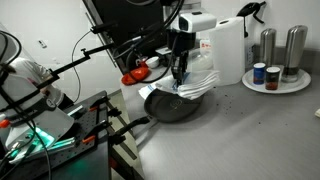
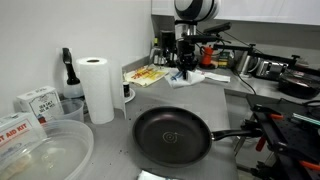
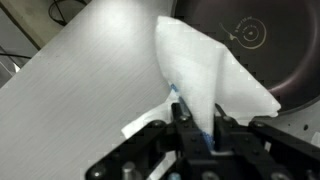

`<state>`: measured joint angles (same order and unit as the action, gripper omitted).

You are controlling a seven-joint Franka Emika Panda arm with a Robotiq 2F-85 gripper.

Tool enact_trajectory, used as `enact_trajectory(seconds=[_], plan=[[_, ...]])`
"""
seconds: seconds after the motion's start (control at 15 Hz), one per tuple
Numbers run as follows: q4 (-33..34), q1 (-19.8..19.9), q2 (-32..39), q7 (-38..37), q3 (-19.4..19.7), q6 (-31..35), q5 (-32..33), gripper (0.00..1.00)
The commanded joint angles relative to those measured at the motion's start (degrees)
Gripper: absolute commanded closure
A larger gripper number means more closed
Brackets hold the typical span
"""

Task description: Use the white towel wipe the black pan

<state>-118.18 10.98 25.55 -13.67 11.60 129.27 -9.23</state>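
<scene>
My gripper moves down and away from the pan (image 1: 170, 106) next and releases the towel, since the bare counter lies below and left of my gripper in the wrist view.
The white towel (image 3: 212, 70) with thin blue stripes hangs in a bunch from my gripper (image 3: 203, 122), whose jaws are shut on its lower fold. The black pan (image 3: 262, 38) lies just beyond the towel in the wrist view, its dark inside and centre ring showing. In both exterior views my gripper (image 1: 180, 68) (image 2: 187, 66) is held above the counter with the towel (image 1: 196, 82) (image 2: 205, 75) dangling below it. The towel hangs by the rim of the pan (image 1: 170, 106). The pan (image 2: 172, 135) rests flat on the counter with its long handle (image 2: 232, 134) pointing sideways.
A paper-towel roll (image 2: 97, 88) and a black spray bottle (image 2: 68, 70) stand on the counter. Clear plastic containers (image 2: 40, 152) sit near a corner. A white bowl, a plate with shakers (image 1: 276, 78) and a small red dish (image 1: 135, 75) stand around the pan.
</scene>
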Motion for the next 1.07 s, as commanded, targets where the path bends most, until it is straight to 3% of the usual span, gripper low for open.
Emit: enact_trajectory(seconds=[0.0,0.47,1.0], plan=[[-0.48,5.16,0.99,8.64,-1.34,0.68,-4.73,0.95],[2.61,9.33,10.02,17.23,-3.76,1.04,-7.55,0.95],[14.78,8.91,24.53,15.58,-5.52,2.75,-6.17,0.95]])
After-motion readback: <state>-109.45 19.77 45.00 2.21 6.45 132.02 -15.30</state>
